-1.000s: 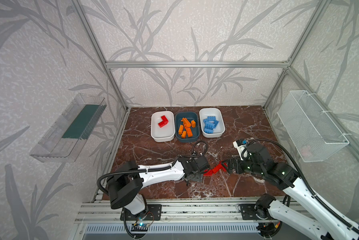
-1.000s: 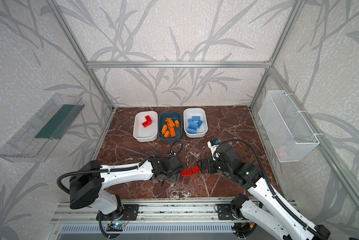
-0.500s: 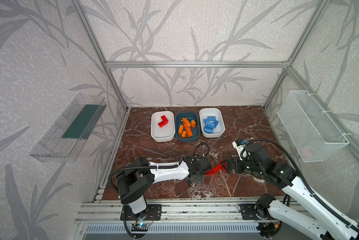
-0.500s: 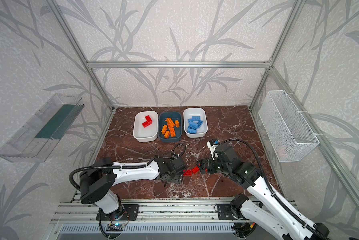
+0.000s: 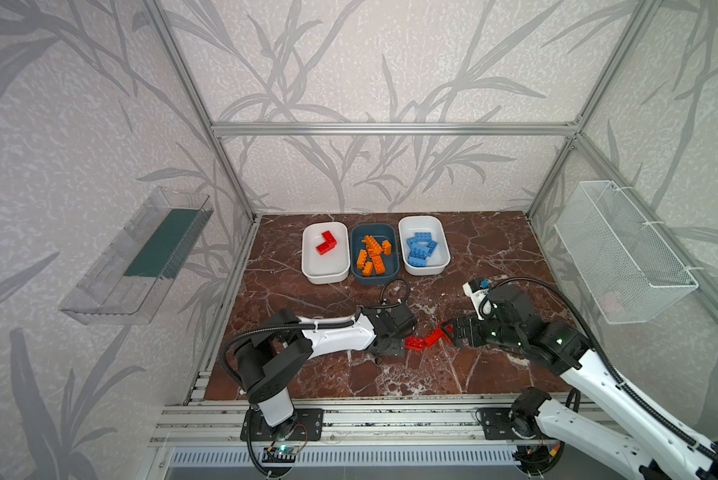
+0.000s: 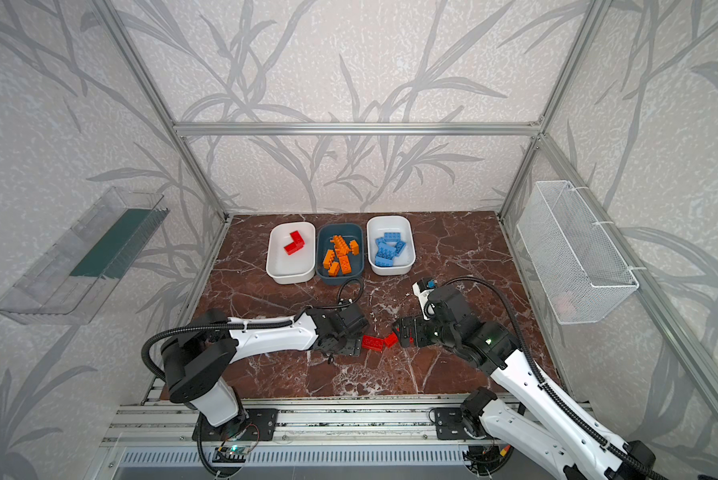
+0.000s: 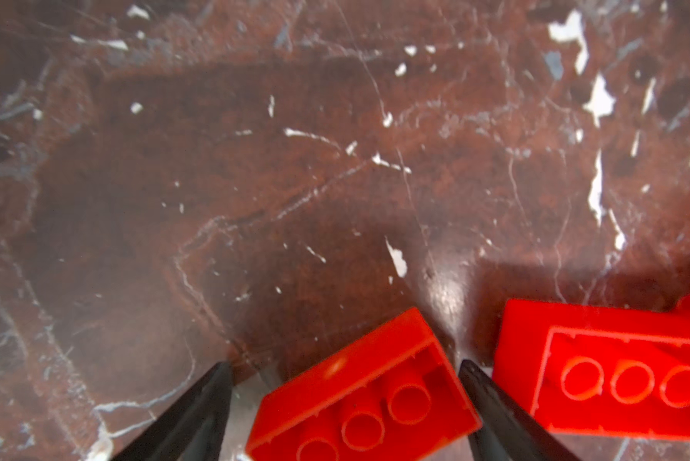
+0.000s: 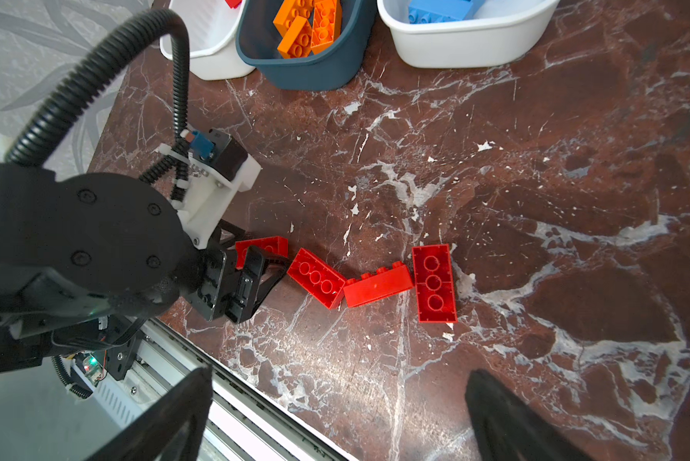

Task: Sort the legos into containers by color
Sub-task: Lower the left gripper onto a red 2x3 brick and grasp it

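Note:
My left gripper has the end lego [image 7: 364, 399] slanted between its open fingers, and next it needs to move away from the neighbouring lego while it closes onto the end lego's sides.
Several red legos lie in a row on the marble near the front, seen in the right wrist view [image 8: 377, 285] and in a top view [image 5: 414, 343]. My left gripper [image 7: 344, 364] stands open around the end one [image 7: 367, 399], which lies studs down; one finger is beside it, the other apart. My right gripper [image 8: 335, 399] is open and empty, close to the row's other end [image 5: 452, 332]. At the back stand the containers: a white one [image 5: 324, 279] with red legos, a teal one [image 5: 374, 281] with orange, and a white one [image 5: 425, 272] with blue.
A white wire basket [image 5: 623, 249] hangs on the right wall and a clear tray [image 5: 141, 253] on the left wall. An aluminium rail [image 5: 369, 415] runs along the front edge. The left arm's cable loop [image 5: 394, 291] rises just in front of the teal container.
The left arm's shoulder and elbow have swung inward to the right, while its gripper stayed at the red legos. The right arm has hardly moved.

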`<action>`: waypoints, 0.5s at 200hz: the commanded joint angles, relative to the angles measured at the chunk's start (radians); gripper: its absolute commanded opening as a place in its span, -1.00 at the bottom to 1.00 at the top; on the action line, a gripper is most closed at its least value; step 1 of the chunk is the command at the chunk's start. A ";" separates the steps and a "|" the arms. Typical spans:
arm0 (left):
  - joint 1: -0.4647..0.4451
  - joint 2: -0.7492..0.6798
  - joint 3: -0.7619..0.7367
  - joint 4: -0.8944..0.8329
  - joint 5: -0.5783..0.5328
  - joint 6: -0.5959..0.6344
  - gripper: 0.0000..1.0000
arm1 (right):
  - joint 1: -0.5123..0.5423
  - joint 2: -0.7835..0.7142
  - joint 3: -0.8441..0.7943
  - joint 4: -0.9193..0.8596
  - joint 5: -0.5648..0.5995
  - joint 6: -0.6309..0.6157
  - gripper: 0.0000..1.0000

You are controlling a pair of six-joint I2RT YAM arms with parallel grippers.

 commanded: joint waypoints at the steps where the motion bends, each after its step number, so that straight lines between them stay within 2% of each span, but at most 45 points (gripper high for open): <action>1: 0.024 0.015 -0.031 0.008 -0.003 -0.006 0.73 | 0.004 0.007 -0.002 0.010 0.014 -0.002 0.98; 41: 0.045 0.015 -0.049 0.011 0.003 0.005 0.57 | 0.003 0.034 -0.006 0.030 0.011 -0.004 0.98; 77: 0.051 0.013 -0.064 0.014 0.004 0.001 0.18 | 0.005 0.059 -0.007 0.044 0.001 -0.005 0.98; 100: 0.051 0.005 -0.079 0.009 0.014 -0.007 0.17 | 0.005 0.062 -0.007 0.045 -0.002 -0.002 0.98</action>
